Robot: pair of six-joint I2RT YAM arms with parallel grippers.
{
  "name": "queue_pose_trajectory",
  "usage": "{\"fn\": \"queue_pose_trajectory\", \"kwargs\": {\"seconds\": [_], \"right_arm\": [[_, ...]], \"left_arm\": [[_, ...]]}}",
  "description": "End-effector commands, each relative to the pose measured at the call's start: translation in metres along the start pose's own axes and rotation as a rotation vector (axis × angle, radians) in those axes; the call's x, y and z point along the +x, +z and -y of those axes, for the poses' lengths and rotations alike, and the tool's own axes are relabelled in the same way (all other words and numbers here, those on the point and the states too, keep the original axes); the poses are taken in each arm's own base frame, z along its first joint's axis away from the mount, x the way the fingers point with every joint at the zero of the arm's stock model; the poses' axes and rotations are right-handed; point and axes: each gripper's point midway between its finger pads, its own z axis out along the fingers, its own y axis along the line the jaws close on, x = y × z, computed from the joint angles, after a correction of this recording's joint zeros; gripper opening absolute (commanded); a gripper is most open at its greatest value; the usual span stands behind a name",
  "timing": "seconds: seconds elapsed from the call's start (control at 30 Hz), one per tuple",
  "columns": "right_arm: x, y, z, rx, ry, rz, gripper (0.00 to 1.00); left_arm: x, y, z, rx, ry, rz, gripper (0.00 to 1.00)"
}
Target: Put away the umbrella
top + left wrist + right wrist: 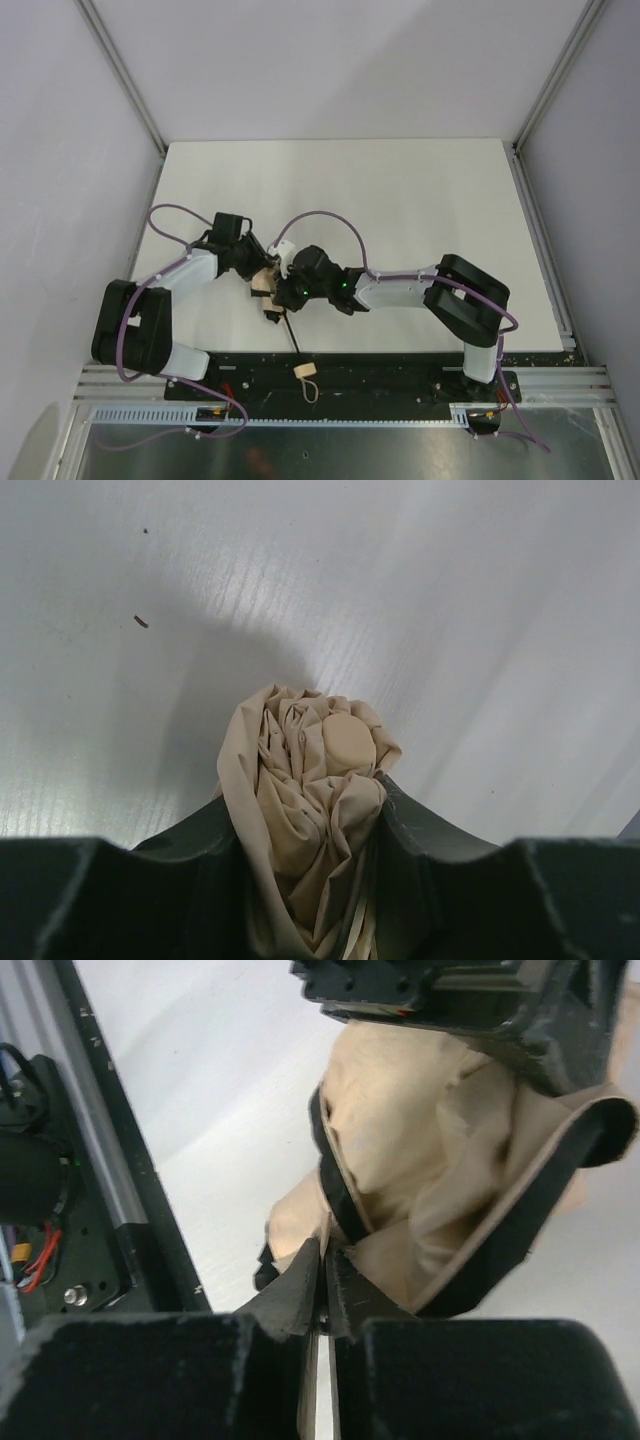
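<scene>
Next, the left gripper carries the canopy (305, 780) outward and to the left in the top view onto bare tabletop to release, since the umbrella's handle overhangs the black bar.
The umbrella (264, 281) lies folded near the table's front edge, between the two grippers. Its thin black shaft (291, 334) runs toward me to the pale wooden handle (302, 370) and tan strap loop (311, 389) over the black rail. My left gripper (252, 262) is shut on the bunched beige canopy (305, 780), which fills the gap between its fingers (410, 830). My right gripper (288, 288) is shut on a thin tan strip of the umbrella (324, 1245), beside a black-edged beige flap (545, 1185). The canopy (400, 1140) bulges just beyond the jaws.
The white table (400, 200) stretches back and right of the arms. A black base rail (400, 372) and metal rails (95, 1140) line the near edge. Grey walls and metal posts (125, 80) enclose the cell. The left gripper's body (450, 995) hangs over the canopy.
</scene>
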Motion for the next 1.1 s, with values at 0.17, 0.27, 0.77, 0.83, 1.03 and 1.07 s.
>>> {"fn": "queue_pose_trajectory", "kwargs": {"seconds": [0.17,0.27,0.77,0.83,1.03,1.07], "right_arm": [[0.008,-0.005,-0.098,-0.381,0.137,-0.009,0.25],[0.005,-0.006,-0.094,-0.371,0.167,0.006,0.27],[-0.130,-0.228,0.004,-0.037,0.197,0.355,0.56],[-0.132,-0.247,0.018,0.017,0.190,0.382,0.57],[-0.126,-0.281,0.049,0.121,0.197,0.418,0.57],[-0.122,-0.282,0.051,0.126,0.201,0.418,0.57]], "left_arm": [[-0.042,-0.013,0.061,0.241,-0.106,0.115,0.00],[-0.041,-0.014,0.060,0.250,-0.113,0.112,0.00],[-0.107,-0.194,0.170,0.717,0.545,0.746,0.00],[-0.109,-0.223,0.187,0.745,0.675,0.843,0.00],[-0.078,-0.247,0.225,0.736,1.010,1.009,0.00],[-0.072,-0.240,0.226,0.730,1.033,1.005,0.00]]}}
